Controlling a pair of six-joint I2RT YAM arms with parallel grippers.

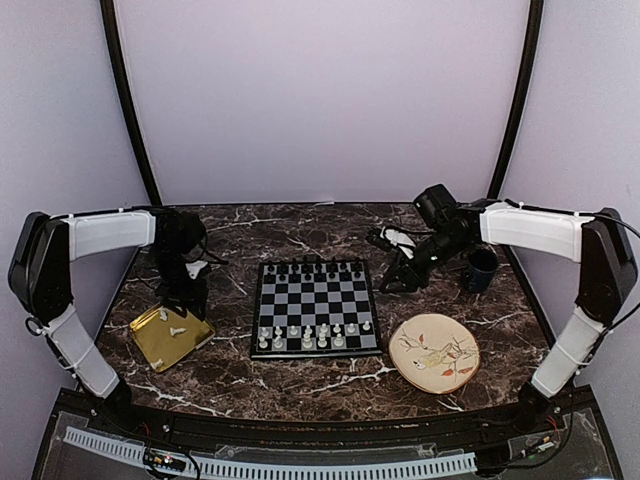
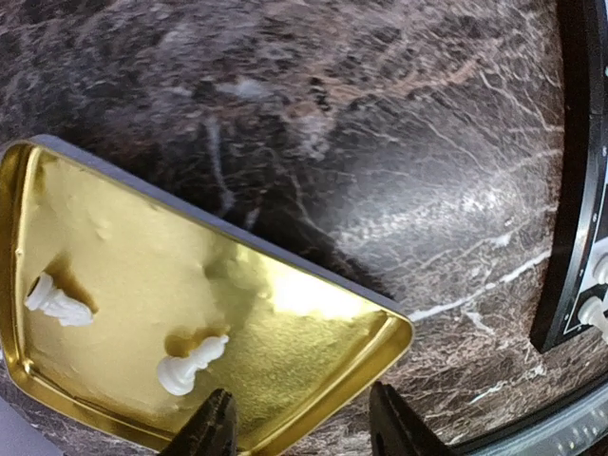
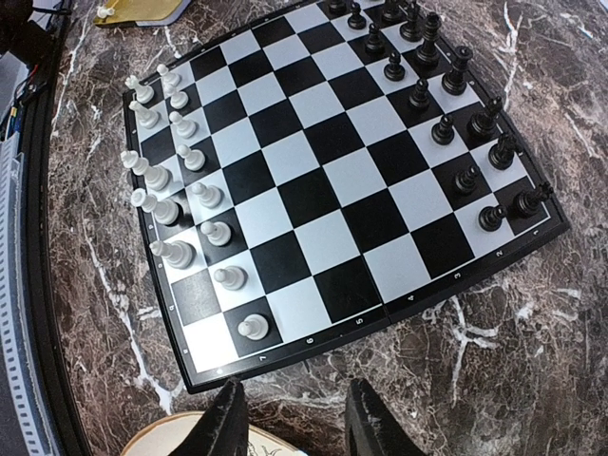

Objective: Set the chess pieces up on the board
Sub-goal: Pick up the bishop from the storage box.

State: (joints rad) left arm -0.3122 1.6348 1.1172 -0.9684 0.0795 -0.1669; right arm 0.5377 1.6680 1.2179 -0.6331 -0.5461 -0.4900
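The nearest white piece lies on its side below my left gripper, to its left in the top view, so the gripper will shift over it next, turning and going down.
The board (image 1: 316, 300) lies mid-table, with white chess pieces (image 1: 310, 336) on its two near rows and black ones on the far rows. In the right wrist view the white chess pieces (image 3: 176, 180) line the board's (image 3: 332, 180) left side, where two corner squares are bare. Three more white pieces (image 2: 190, 362) (image 2: 55, 301) lie in the gold tray (image 2: 380, 328). My left gripper (image 2: 304, 432) hangs open over the tray's right side, holding nothing. My right gripper (image 3: 294, 423) is open and empty just off the board's edge.
A patterned plate (image 1: 435, 352) sits right of the board, its rim under my right gripper (image 1: 393, 283). A dark blue cup (image 1: 481, 268) stands at the far right. The gold tray (image 1: 170, 336) lies left of the board, below my left gripper (image 1: 188, 300).
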